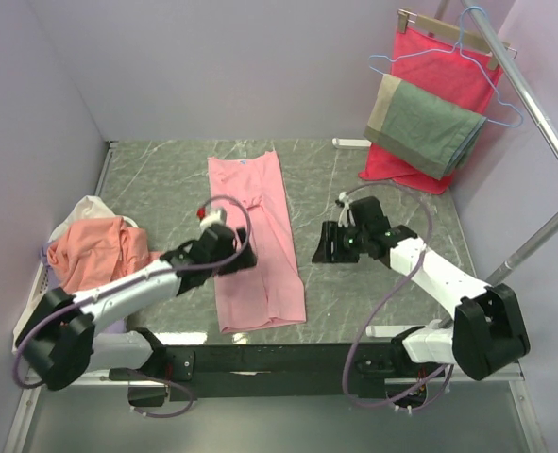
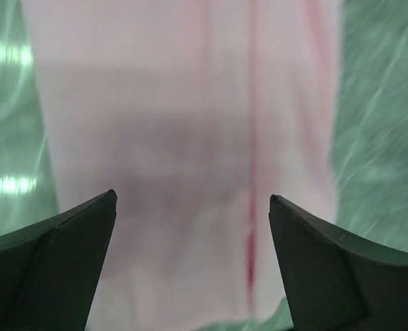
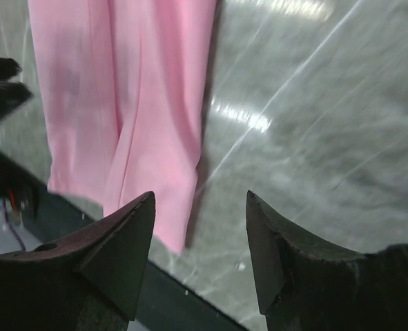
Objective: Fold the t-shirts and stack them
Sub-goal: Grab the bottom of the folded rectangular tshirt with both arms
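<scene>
My right gripper moves down, back and to the left in the top view onto the folded t-shirt's closer front corner (image 1: 301, 319) (image 3: 176, 241) next, since that lies below and back from it.
A light pink t-shirt (image 1: 256, 236) lies folded into a long narrow strip down the middle of the marble table. It fills the left wrist view (image 2: 183, 138) and shows at the upper left of the right wrist view (image 3: 128, 89). My left gripper (image 1: 244, 253) is open and empty just above the strip's lower half, fingers (image 2: 65, 255) spread over the cloth. My right gripper (image 1: 322, 243) is open and empty over bare table to the right of the strip. A salmon-orange t-shirt (image 1: 94, 250) and a white one (image 1: 82, 212) lie crumpled in a heap at the left edge.
A red cloth (image 1: 439, 75) on a wooden hanger and a grey-green and beige cloth (image 1: 425, 127) hang from a metal rail (image 1: 533, 113) at the back right. The table's dark front edge (image 1: 288, 357) runs below the shirt.
</scene>
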You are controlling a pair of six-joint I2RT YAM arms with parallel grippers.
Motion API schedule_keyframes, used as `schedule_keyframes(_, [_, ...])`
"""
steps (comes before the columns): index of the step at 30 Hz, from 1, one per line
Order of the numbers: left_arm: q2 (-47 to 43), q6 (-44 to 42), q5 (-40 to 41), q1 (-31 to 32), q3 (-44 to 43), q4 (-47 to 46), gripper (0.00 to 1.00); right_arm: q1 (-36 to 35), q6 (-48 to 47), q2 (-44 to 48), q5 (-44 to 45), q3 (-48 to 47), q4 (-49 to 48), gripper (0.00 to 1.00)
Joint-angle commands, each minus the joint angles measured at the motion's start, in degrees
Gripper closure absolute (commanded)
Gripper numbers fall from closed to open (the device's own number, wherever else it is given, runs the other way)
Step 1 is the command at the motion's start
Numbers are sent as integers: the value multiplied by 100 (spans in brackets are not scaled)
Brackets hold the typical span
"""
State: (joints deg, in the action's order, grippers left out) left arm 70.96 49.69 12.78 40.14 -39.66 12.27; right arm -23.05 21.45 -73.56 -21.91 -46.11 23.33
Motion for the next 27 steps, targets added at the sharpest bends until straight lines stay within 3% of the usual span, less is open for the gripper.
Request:
schedule_keyframes(1, [-1028, 1189, 217, 485, 616, 898, 2, -559, 341, 439, -428, 391, 84, 38])
schedule_keyframes(7, [-1856, 1964, 243, 1022, 766, 2103, 2, -1455, 965, 553, -437, 1033, -197, 38])
schedule_keyframes(13, [-2068, 2430, 15, 1364, 951, 2832, 3, -1606, 1353, 676, -568, 1455, -391, 38])
schedule_keyframes(18, [-2078, 2800, -213, 1760, 1512, 2386, 3, -1598, 1335, 545, -595, 1482, -461, 38])
schedule_keyframes(27, [-1330, 3125, -240, 2208, 1619, 1991, 3, -1598, 1397, 80, -630, 1464, -750, 39])
